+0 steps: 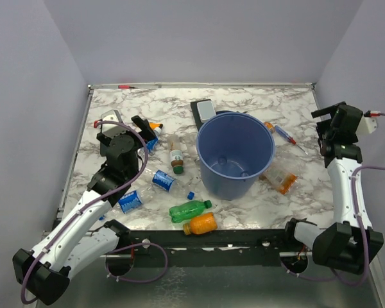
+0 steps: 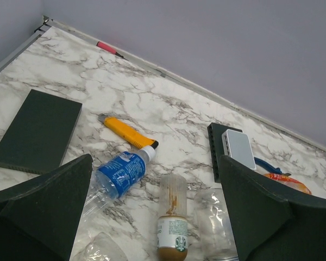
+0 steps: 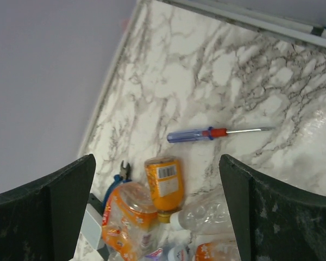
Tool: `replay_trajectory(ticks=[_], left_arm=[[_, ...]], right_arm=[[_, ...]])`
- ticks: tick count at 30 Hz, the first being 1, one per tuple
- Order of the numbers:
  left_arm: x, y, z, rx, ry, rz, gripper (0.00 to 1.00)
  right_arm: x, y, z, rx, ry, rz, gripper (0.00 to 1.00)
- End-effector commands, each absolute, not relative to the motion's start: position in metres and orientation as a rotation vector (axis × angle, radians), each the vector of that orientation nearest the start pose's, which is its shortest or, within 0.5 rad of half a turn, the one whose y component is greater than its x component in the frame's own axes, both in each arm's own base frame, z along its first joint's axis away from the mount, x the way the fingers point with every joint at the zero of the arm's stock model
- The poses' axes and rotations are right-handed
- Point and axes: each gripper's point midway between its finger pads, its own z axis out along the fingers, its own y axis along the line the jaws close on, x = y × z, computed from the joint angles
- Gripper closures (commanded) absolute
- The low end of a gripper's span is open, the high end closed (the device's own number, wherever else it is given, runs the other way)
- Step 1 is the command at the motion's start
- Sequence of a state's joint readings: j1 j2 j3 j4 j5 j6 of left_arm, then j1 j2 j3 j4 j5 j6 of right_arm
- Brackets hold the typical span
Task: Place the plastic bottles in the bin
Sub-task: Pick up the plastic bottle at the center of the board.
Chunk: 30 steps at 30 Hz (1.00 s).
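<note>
My right gripper lowers toward the bin (image 1: 228, 183) next, onto the orange bottle's uncrowded base end, which lies below the gripper and to its left in the top view.
The blue bin (image 1: 228, 183) stands upright mid-table. Left of it lie plastic bottles: a brown one (image 1: 176, 156), two blue-labelled clear ones (image 1: 162, 180), a green one (image 1: 189, 210) and an orange one (image 1: 201, 223). My left gripper (image 1: 143, 136) hangs open above another blue-labelled bottle (image 2: 119, 174), with the brown bottle (image 2: 173, 217) and a clear bottle (image 2: 217, 223) below its open jaws (image 2: 154, 157). My right gripper (image 1: 322, 128) is open too (image 3: 157, 157), raised over an orange bottle (image 3: 164, 185), an orange-labelled clear bottle (image 3: 127, 217) and a clear bottle (image 3: 212, 212).
A yellow utility knife (image 2: 127, 132) and a flat black rectangle (image 2: 38, 130) lie at the far left. A screwdriver (image 3: 201, 134) lies right of the bin and blue pliers (image 3: 119, 174) lie behind the bin. A white device (image 1: 206, 110) on a black slab sits behind it. A red marker (image 2: 107, 48) lies by the back wall.
</note>
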State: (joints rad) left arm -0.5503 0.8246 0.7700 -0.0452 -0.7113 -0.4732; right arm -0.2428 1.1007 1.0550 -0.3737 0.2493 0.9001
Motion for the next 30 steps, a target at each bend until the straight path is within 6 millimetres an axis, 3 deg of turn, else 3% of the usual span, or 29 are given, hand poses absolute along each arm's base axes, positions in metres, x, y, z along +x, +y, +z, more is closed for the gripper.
replay_trajectory(ticks=[1,4,8,13,24,30], left_arm=[[0.314,-0.079,0.289,-0.446,1.591,-0.193,0.01],[0.317,-0.081,0.284,-0.437,1.606,-0.182,0.01],[0.321,-0.084,0.277,-0.426,1.629,-0.173,0.01],[0.325,-0.091,0.270,-0.399,1.658,-0.182,0.01],[0.329,-0.096,0.259,-0.376,1.693,-0.173,0.01],[0.330,-0.096,0.258,-0.376,1.696,-0.170,0.01]], right_arm=[[0.382,-0.088,0.242,1.145,1.636,0.323,0.00],[0.399,-0.074,0.215,1.081,1.734,0.396,0.00],[0.421,-0.050,0.195,0.941,1.829,0.511,0.03],[0.437,-0.025,0.156,0.885,2.023,0.483,0.02],[0.460,-0.008,0.090,0.859,2.264,0.352,0.00],[0.463,0.000,0.075,0.836,2.307,0.343,0.00]])
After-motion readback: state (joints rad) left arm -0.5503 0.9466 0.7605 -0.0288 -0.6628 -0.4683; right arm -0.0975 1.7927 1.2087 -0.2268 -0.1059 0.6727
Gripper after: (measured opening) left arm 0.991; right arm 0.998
